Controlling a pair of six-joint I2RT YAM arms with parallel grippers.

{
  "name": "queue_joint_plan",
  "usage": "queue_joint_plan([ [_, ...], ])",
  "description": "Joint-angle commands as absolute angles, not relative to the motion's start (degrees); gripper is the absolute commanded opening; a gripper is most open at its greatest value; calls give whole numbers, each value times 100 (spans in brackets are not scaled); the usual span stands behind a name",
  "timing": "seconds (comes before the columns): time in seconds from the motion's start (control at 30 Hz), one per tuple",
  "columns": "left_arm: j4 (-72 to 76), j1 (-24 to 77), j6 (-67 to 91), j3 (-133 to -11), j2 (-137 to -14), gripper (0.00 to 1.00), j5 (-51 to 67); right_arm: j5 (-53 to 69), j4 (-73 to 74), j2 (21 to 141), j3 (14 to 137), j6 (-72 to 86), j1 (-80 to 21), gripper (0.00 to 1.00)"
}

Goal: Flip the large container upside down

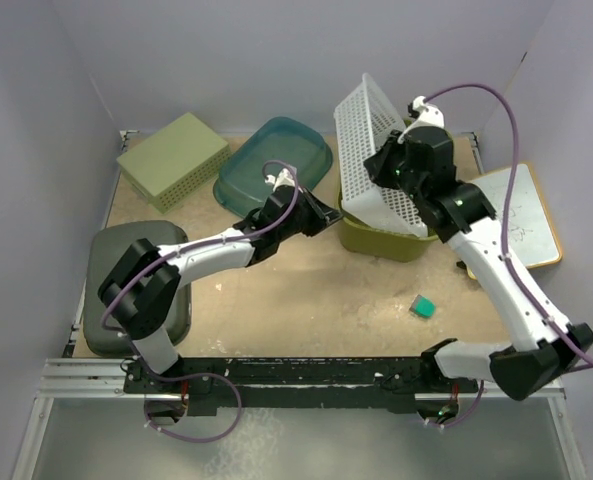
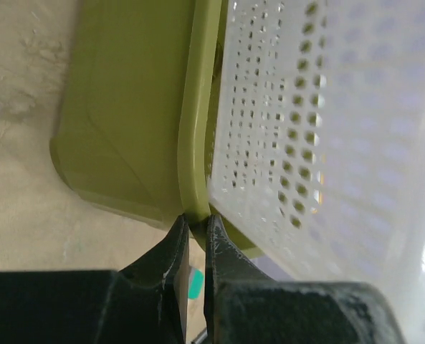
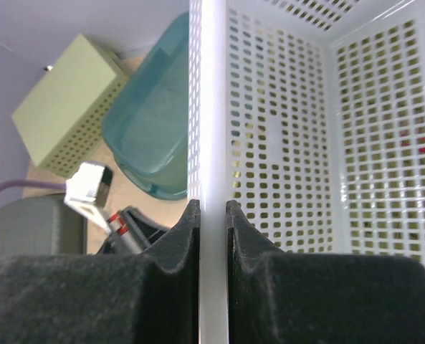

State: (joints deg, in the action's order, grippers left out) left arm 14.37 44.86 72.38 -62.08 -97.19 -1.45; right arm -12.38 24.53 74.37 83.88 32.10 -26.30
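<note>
The white basket (image 1: pixel 374 152) still stands tilted inside the container, so my left gripper will ease the olive rim outward, still shut, before releasing.
The large container (image 1: pixel 388 243) is glossy olive-green and stands at the back right of the table, mostly hidden by a white perforated basket (image 1: pixel 374 152) tilted up out of it. My left gripper (image 1: pixel 333 214) is shut on the container's left rim. In the left wrist view the jaws (image 2: pixel 196 226) pinch the olive rim (image 2: pixel 196 129), with the basket wall (image 2: pixel 327 143) just beside it. My right gripper (image 1: pixel 392 163) is shut on the white basket's rim. In the right wrist view its gripper (image 3: pixel 212 211) clamps the white rim (image 3: pixel 212 107).
A pale-green perforated box (image 1: pixel 173 158) and an upturned teal bin (image 1: pixel 274 162) sit at the back left. A dark grey bin (image 1: pixel 136 285) lies at the front left. A small teal block (image 1: pixel 422 306) lies near the front right, and a white board (image 1: pixel 524 215) at the right edge.
</note>
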Motion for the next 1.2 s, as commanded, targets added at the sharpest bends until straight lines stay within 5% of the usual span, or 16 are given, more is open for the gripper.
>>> queue_joint_plan([
  [0.0, 1255, 4451, 6658, -6879, -10067, 0, -330, -1201, 2305, 6442, 8863, 2823, -2654, 0],
  [0.57, 380, 3596, 6109, -9064, -11228, 0, -262, 304, 2870, 4703, 8835, 2046, -2654, 0],
  [0.77, -819, 3546, 5199, -9819, -10834, 61, -581, 453, 3729, 4629, 9362, 2036, -2654, 0],
  [1.17, -1450, 2634, 4964, -9910, -9856, 66, -605, 1753, 3700, 4222, 8945, 2511, -2654, 0],
])
